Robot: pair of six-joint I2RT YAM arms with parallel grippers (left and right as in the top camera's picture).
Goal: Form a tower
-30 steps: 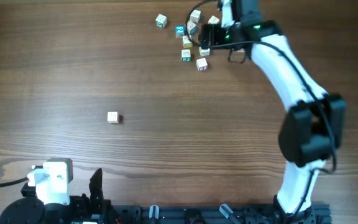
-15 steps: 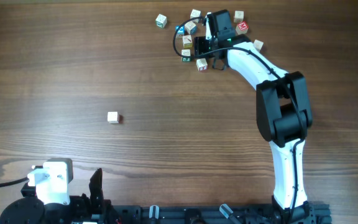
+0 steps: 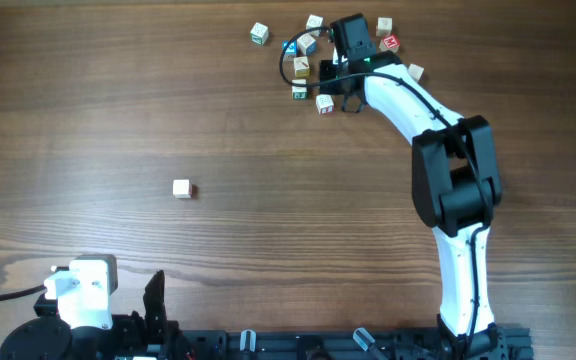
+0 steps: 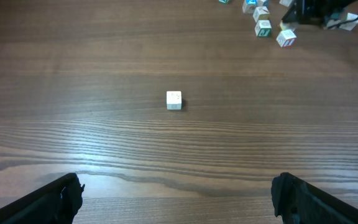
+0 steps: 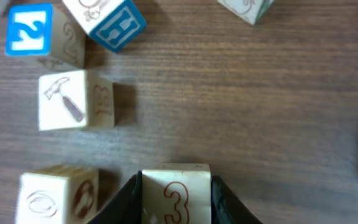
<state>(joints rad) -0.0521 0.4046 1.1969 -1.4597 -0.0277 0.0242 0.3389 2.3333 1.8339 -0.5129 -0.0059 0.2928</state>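
Note:
I will next carry the cube in my right gripper back, to the left in the overhead view, onto the bare wood (image 3: 207, 190) beside the lone whitish cube.
No tower is in view; the cubes all lie singly. My right gripper (image 5: 176, 200) is shut on a whitish cube with a red 3 (image 5: 178, 190), a black finger pressed against each side. In the overhead view that gripper (image 3: 330, 72) is down in the cluster of loose cubes (image 3: 301, 66) at the far edge. A lone whitish cube (image 3: 181, 188) rests at mid-left, also seen ahead of my left gripper (image 4: 178, 198). The left gripper is open, high over the near table, with nothing between its fingers.
Close around the held cube lie a hammer-print cube (image 5: 73, 101), a red-print cube (image 5: 58, 196) at its left, and blue-print cubes (image 5: 30, 31) farther off. More cubes (image 3: 391, 43) lie right of the right arm. The left arm's base (image 3: 83, 295) is at the near-left edge.
The right arm swung left and came down into the cube cluster, and its jaws went from open to shut on the cube with the 3. The left arm and lone cube stayed still.

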